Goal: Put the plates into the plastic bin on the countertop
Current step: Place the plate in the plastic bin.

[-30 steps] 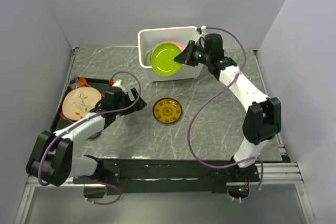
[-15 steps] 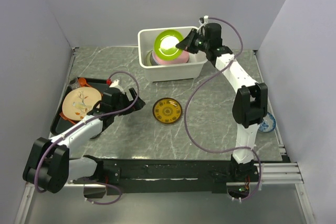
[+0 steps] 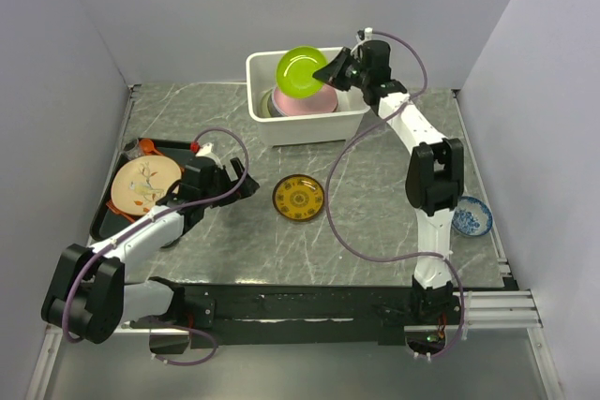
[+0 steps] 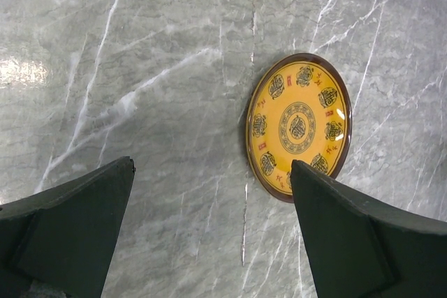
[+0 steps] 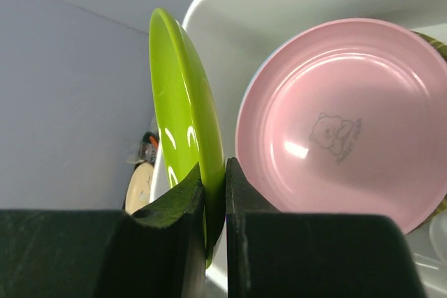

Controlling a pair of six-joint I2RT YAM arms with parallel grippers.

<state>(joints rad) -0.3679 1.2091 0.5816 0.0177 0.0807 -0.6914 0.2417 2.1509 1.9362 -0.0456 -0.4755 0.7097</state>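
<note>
My right gripper next moves down into the white plastic bin and releases the lime green plate's rim over the pink plate [image 3: 305, 103] [image 5: 342, 123], since that lies uncovered right below.
My right gripper [image 3: 334, 72] is shut on the rim of the lime green plate [image 3: 301, 71], holding it tilted on edge above the white plastic bin [image 3: 319, 124]; the right wrist view shows the green plate [image 5: 183, 130] pinched between the fingers. A pink plate [image 3: 305, 103] with a bear figure [image 5: 349, 113] lies in the bin on top of others. A yellow disc plate [image 3: 299, 198] lies on the countertop [image 3: 375, 222]; it also shows in the left wrist view [image 4: 299, 125]. My left gripper [image 3: 246, 185] is open and empty, just left of the yellow plate. A cream plate [image 3: 143, 185] lies on a black tray.
The flat black tray [image 3: 105, 213] sits at the left edge under the cream plate. A small blue-and-white bowl [image 3: 471, 217] sits at the right edge by the right arm. Grey walls enclose the back and both sides.
My right gripper has carried the green plate from the bin's front to above its back half, tilting it more upright. The right arm's elbow has swung inward, uncovering the bowl. The left arm barely moved.
</note>
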